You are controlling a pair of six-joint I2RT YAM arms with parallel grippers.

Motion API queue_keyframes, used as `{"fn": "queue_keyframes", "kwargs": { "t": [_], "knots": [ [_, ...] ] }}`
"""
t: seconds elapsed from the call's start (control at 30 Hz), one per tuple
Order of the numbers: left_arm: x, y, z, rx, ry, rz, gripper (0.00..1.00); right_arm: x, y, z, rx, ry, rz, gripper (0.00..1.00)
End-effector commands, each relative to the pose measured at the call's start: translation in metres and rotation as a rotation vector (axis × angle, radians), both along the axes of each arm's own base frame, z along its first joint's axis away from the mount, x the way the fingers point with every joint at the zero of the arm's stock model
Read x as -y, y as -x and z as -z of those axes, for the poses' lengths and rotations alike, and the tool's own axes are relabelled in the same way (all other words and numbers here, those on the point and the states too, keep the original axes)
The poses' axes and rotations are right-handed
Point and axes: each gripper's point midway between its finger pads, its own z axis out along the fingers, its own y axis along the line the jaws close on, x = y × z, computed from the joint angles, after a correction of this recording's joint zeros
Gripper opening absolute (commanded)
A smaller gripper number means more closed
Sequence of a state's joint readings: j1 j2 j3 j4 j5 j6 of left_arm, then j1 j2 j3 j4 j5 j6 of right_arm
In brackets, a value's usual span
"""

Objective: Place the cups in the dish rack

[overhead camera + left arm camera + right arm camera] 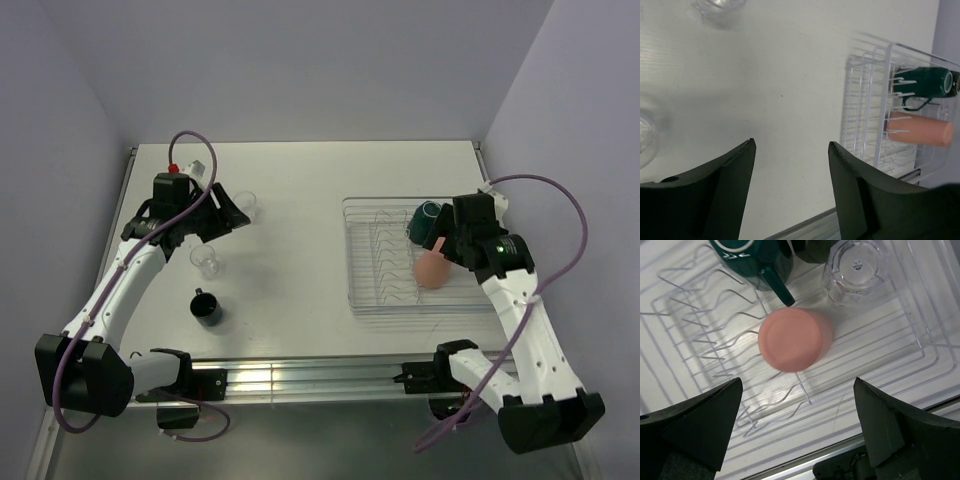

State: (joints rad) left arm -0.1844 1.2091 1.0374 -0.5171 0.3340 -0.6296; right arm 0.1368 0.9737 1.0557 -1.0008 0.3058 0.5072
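Observation:
My left gripper's open fingers are empty, so they move toward the nearer clear tumbler next, then lower to the tumbler's rack-side rim [215, 257] [656, 138].
The clear dish rack [365, 285] stands on the right of the table. In it lie a dark green mug [423, 222] and a salmon-orange cup [432, 272]. The right wrist view looks down on the salmon cup [792, 339], base up among the wire prongs, with the green mug [757, 257] and a clear glass tumbler [856, 270] beyond it. My right gripper [797, 385] hangs open above the cup, holding nothing. On the left, my left gripper [232, 212] is open beside a clear tumbler [247, 205]. A second tumbler [208, 262] and a black mug [208, 308] stand nearer.
Another dark object [812, 249] sits at the rack's far end, between the green mug and the tumbler. In the left wrist view the rack [865, 100] shows at the right and blurred glasses [717, 7] at the top and left. A metal rail [300, 380] runs along the near edge.

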Motion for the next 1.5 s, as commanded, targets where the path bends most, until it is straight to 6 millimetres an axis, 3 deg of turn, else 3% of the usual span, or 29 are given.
{"fn": "queue_keyframes", "kwargs": {
  "t": [0.0, 0.13, 0.23, 0.37, 0.5, 0.67, 0.83, 1.07, 1.47],
  "knots": [
    [-0.019, -0.004, 0.011, -0.019, -0.077, -0.106, 0.65, 0.002, 0.006, -0.041, 0.129, -0.019, 0.006, 1.00],
    [-0.045, 0.004, 0.028, -0.060, -0.144, -0.254, 0.61, -0.022, 0.004, -0.073, 0.263, -0.120, -0.098, 1.00],
    [-0.065, 0.009, 0.027, -0.046, -0.179, -0.352, 0.63, -0.038, 0.000, -0.090, 0.325, -0.165, -0.169, 1.00],
    [-0.083, 0.015, 0.031, -0.060, -0.238, -0.425, 0.63, -0.058, -0.005, -0.100, 0.369, -0.204, -0.249, 1.00],
    [-0.099, 0.020, 0.046, -0.116, -0.309, -0.469, 0.60, -0.078, -0.011, -0.105, 0.402, -0.248, -0.313, 1.00],
    [-0.106, 0.021, 0.061, -0.145, -0.355, -0.485, 0.58, -0.094, -0.011, -0.111, 0.433, -0.291, -0.357, 1.00],
    [-0.109, 0.010, 0.073, -0.173, -0.386, -0.483, 0.57, -0.102, -0.012, -0.112, 0.445, -0.313, -0.380, 1.00],
    [-0.109, -0.004, 0.099, -0.233, -0.422, -0.480, 0.54, -0.105, -0.014, -0.101, 0.432, -0.314, -0.390, 1.00],
    [-0.101, -0.020, 0.114, -0.283, -0.409, -0.463, 0.50, -0.109, -0.018, -0.092, 0.423, -0.316, -0.406, 1.00]
  ]
}}
